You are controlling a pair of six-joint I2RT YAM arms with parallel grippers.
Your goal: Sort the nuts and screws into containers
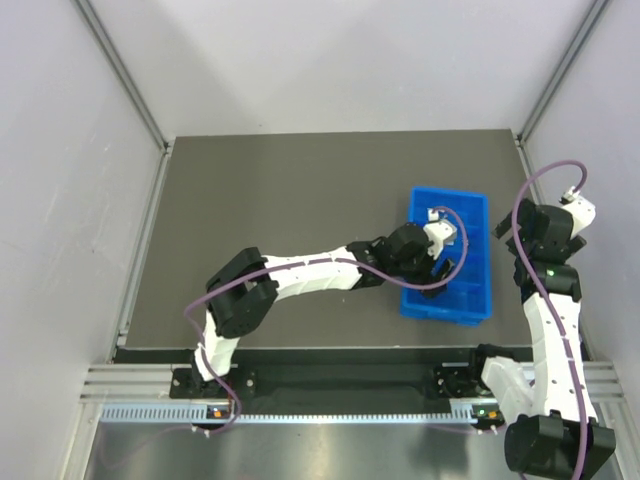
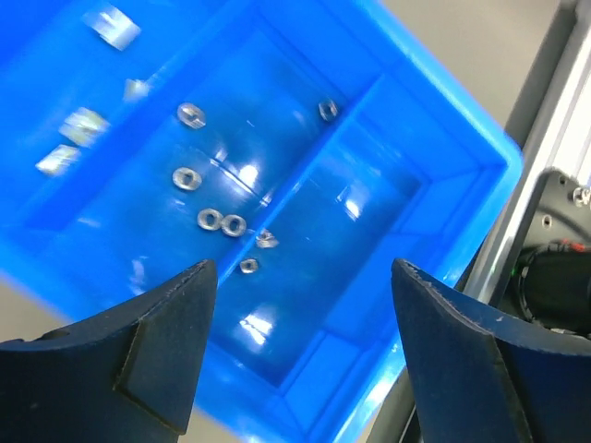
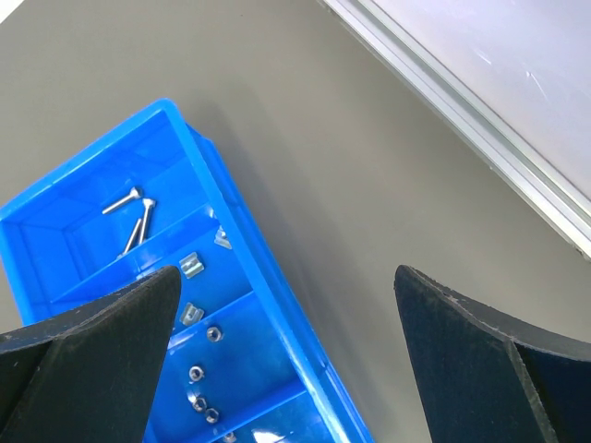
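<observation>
I will move my left gripper off the tray and down to the tabletop, to the left of the tray in the top view, because the gripper's fingers are empty.
The containers are one bright blue tray (image 1: 478, 215) at the table's right. My left gripper (image 2: 305, 268) hovers over its near end, open, with nothing between the fingers. Below it several silvery nuts (image 2: 210, 219) lie in one compartment, and one more nut (image 2: 327, 110) rests by a divider. In the right wrist view three screws (image 3: 129, 217) lie in the tray's end compartment, squarish bits (image 3: 191, 266) in the one beside it, and nuts (image 3: 196, 373) in the one after that. My right gripper (image 3: 286, 272) is open and empty, off to the right of the tray.
The dark grey table (image 1: 300, 200) is walled by white panels (image 1: 60, 150) left, back and right. A metal rail (image 1: 300, 385) with the arm bases runs along the near edge. The right arm (image 1: 548, 240) stands just right of the tray.
</observation>
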